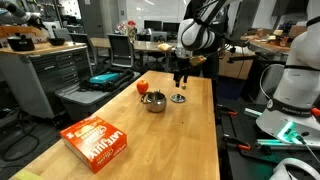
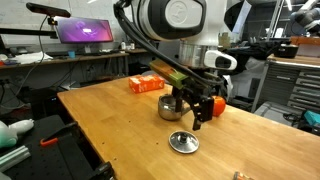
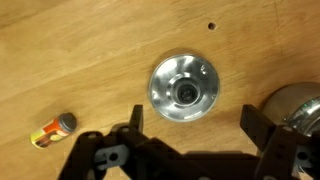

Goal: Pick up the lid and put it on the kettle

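Observation:
The lid lies flat on the tabletop with its knob facing up, so I need to lower my open gripper onto the dark knob at the lid's middle (image 2: 183,139) (image 3: 186,93).
The lid (image 3: 184,89) is a round silvery disc with a dark knob and lies flat on the wooden table; it shows in both exterior views (image 1: 179,98) (image 2: 183,142). The kettle (image 1: 154,101) is a squat shiny pot and stands next to the lid, also in an exterior view (image 2: 174,106) and at the right edge of the wrist view (image 3: 296,108). My gripper (image 3: 192,127) is open and empty, above the lid; it shows in both exterior views (image 1: 181,79) (image 2: 196,118).
An orange box (image 1: 97,140) lies near the table's front, also in an exterior view (image 2: 146,84). A small yellow and red cylinder (image 3: 52,130) lies on the table near the lid. Benches, monitors and another robot base (image 1: 290,90) surround the table.

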Tool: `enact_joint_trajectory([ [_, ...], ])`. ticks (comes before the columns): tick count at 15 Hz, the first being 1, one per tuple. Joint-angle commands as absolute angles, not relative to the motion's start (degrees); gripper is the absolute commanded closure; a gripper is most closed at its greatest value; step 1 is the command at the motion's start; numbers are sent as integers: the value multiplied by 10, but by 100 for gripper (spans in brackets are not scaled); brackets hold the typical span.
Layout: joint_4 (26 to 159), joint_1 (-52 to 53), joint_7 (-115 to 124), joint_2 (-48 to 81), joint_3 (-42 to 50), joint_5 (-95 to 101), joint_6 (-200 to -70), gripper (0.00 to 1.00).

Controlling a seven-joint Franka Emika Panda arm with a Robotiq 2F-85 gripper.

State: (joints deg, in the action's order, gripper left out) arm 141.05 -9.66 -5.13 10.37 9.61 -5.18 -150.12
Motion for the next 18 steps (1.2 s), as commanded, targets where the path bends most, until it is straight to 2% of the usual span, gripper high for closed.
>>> enact_joint_trajectory([
  [1, 1396, -108, -70, 133, 87, -65, -1518, 0],
  [18, 1378, -156, -139, 195, 33, -111, -1559, 0],
])
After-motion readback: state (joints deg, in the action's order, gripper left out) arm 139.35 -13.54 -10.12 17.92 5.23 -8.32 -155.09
